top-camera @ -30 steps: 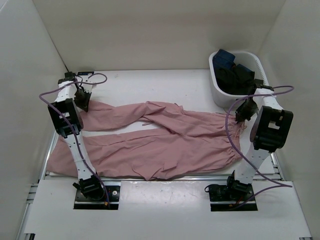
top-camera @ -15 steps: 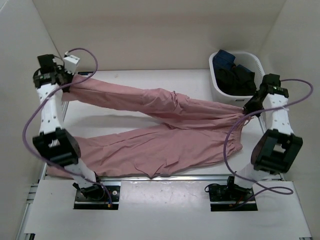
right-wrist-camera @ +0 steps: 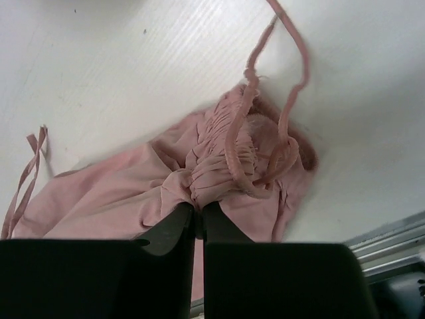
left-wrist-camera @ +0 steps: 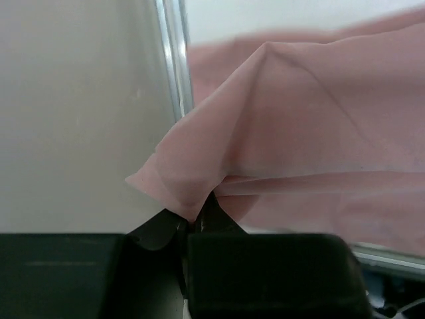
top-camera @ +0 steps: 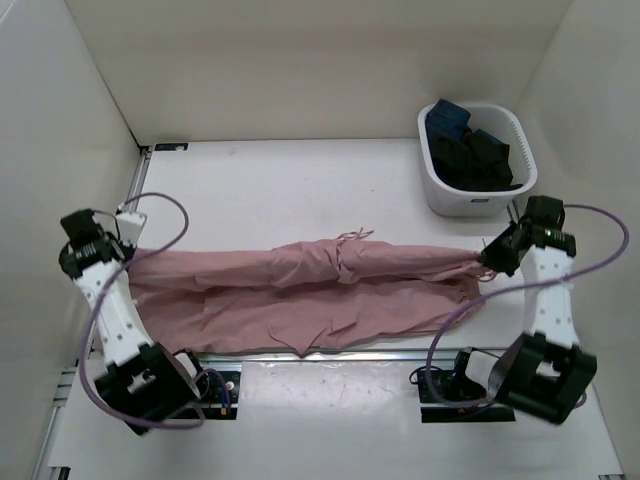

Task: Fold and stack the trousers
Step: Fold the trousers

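The lower leg's waist end point(top-camera: 460, 306) point(right-wrist-camera: 257, 218) is below and back of my right gripper, so my right gripper needs to move back and down next and let go of the gathered waistband there.
The dusty-pink trousers point(top-camera: 310, 290) lie folded lengthwise along the table's near edge, one leg held over the other. My left gripper point(top-camera: 128, 262) is shut on the leg end at the left; in the left wrist view point(left-wrist-camera: 194, 216) the cloth point(left-wrist-camera: 292, 126) runs out from between the fingers. My right gripper point(top-camera: 488, 258) is shut on the gathered waistband at the right; the right wrist view point(right-wrist-camera: 198, 209) shows the bunched waistband point(right-wrist-camera: 226, 163) and its drawstring point(right-wrist-camera: 292, 80) looping over it.
A white basket point(top-camera: 440, 195) with dark navy clothes point(top-camera: 470, 150) stands at the back right. White walls close in the table on the left, back and right. The metal rail point(top-camera: 330, 355) runs along the near edge, under the trousers' lower edge.
Both grippers carried the far leg and waistband toward the near edge and rose. The upper leg, stretched across the back before, now is held over the lower one.
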Robot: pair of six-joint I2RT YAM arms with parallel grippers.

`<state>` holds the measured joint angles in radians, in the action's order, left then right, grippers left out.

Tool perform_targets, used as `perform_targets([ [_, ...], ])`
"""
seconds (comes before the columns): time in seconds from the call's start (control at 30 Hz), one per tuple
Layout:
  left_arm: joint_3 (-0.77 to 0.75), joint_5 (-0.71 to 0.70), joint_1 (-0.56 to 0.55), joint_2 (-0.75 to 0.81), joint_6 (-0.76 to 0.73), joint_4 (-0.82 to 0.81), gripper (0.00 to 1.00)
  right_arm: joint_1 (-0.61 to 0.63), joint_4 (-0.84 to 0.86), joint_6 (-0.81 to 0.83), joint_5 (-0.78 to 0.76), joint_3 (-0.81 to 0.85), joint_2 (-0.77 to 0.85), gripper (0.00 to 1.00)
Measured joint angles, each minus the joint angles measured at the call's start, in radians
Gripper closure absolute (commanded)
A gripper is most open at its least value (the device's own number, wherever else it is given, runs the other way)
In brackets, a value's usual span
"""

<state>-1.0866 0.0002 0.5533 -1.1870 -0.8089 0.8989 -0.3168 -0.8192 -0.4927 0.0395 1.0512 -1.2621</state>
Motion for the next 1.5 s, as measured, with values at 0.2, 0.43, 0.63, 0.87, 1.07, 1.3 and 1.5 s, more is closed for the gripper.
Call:
perform_targets([
  [0.2, 0.29, -0.074, 0.093, 0.276, -0.09, 0.005, 0.79, -0.01, -0.025, -0.08, -0.023, -0.299, 0.275, 1.0],
  [0.43, 0.472, -0.147, 0.1, 0.265, -0.072, -0.008, 0.79, -0.012, -0.087, -0.182, -0.024, -0.503, 0.348, 0.84],
  [0.63, 0.473, -0.202, 0.123, 0.278, -0.065, -0.055, 0.57, -0.012, -0.103, -0.204, -0.068, -0.481, 0.413, 0.4],
  [0.87, 0.449, -0.196, 0.126, 0.278, -0.146, -0.02, 0.34, 0.037, -0.077, -0.137, 0.007, -0.401, 0.417, 0.16],
  [1.07, 0.432, -0.183, 0.126, 0.259, -0.229, 0.059, 0.19, 0.27, -0.055, -0.068, -0.017, -0.155, 0.359, 0.12],
  [1.3, 0.475, -0.167, 0.127, 0.09, -0.282, 0.042, 0.22, 0.491, -0.023, -0.055, -0.09, -0.114, 0.154, 0.13],
  [1.5, 0.417, -0.124, 0.108, -0.045, -0.261, 0.02, 0.31, 0.63, 0.038, -0.132, -0.12, -0.211, 0.021, 0.39],
])
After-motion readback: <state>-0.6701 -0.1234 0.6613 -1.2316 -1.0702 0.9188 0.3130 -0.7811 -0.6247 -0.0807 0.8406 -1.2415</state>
